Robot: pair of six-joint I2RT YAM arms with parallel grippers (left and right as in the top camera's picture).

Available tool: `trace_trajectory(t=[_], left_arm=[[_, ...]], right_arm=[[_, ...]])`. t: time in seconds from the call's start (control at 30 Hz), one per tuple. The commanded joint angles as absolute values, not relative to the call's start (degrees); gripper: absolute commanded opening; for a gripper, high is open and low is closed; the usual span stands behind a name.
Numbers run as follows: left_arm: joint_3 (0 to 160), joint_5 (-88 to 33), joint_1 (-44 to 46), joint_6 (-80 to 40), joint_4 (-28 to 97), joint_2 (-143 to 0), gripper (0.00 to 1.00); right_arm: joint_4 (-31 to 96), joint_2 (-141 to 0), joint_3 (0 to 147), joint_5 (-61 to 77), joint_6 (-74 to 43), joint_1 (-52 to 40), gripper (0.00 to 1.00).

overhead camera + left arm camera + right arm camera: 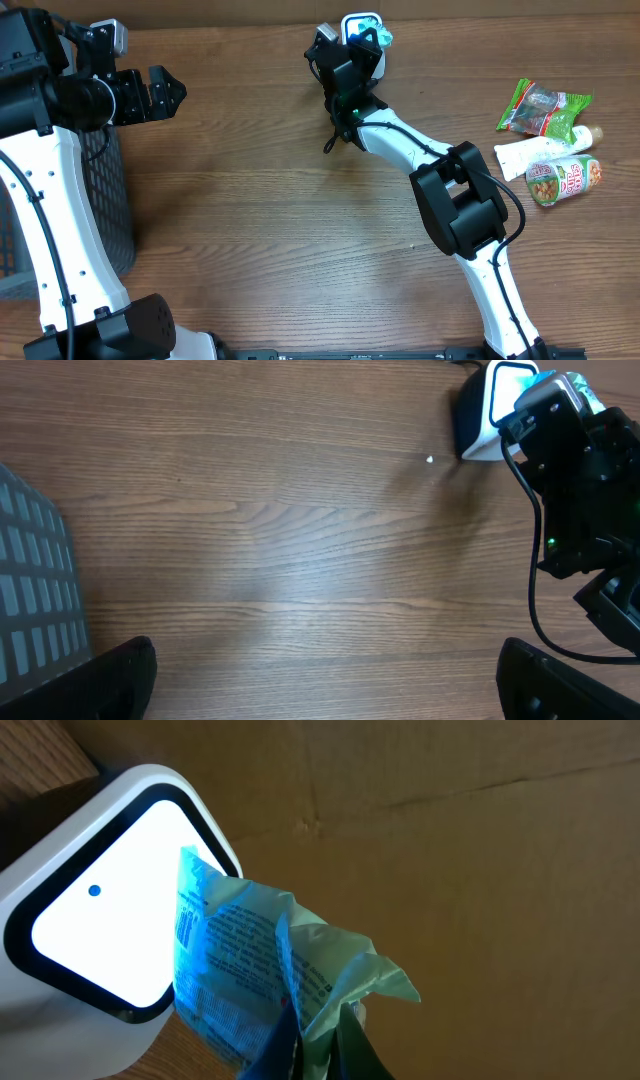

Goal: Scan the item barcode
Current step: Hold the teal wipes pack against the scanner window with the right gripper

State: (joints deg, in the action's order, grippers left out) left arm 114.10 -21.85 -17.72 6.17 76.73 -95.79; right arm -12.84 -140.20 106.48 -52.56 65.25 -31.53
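Other items lie at the white tube and small cup [544, 165]. My right gripper will next move back and to the right in the overhead view and let go over them.
My right gripper [318, 1055] is shut on a crumpled pale green packet [262, 960], the item. It holds the packet right in front of the lit white window of the barcode scanner [95, 920]. Blue light falls on the packet's printed side. From overhead, the scanner [362, 22] stands at the table's far edge with the right gripper [366, 42] just before it, and a corner of the packet [386, 38] peeks out. My left gripper [165, 95] hovers open and empty at the far left. In its own view the fingers [120, 680] are spread wide over bare wood.
A green snack packet [545, 108], a white tube [545, 152] and a small cup [563, 178] lie at the right. A dark mesh basket [105, 200] stands at the left edge. A cardboard wall [480, 870] rises behind the scanner.
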Motion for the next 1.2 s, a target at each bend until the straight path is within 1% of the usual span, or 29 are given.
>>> trace_trajectory(t=[0.0, 0.33, 0.67, 0.9, 1.03, 1.17], left_arm=[[114.7, -21.6, -18.0, 6.0, 76.6, -95.6, 1.0], [114.7, -21.6, -18.0, 6.0, 76.6, -95.6, 1.0], [114.7, -21.6, -18.0, 6.0, 76.6, -95.6, 1.0], [114.7, -21.6, -18.0, 6.0, 76.6, -95.6, 1.0], [114.7, -21.6, -18.0, 6.0, 76.6, -95.6, 1.0], [114.7, -21.6, -18.0, 6.0, 76.6, -95.6, 1.0]], right_arm=[[-13.3, -140.5, 106.1, -53.1, 64.5, -31.8, 0.04], [-6.9, -140.5, 106.1, -53.1, 59.3, -32.1, 0.04], [-7.9, -140.5, 106.1, -53.3, 59.6, -33.5, 0.04], [-9.8, -140.5, 106.1, -53.4, 63.2, -34.0, 0.04], [-17.7, -140.5, 106.1, -57.1, 68.5, -34.0, 0.04], [-31.6, -140.5, 106.1, -60.5, 79.7, -34.6, 0.04]])
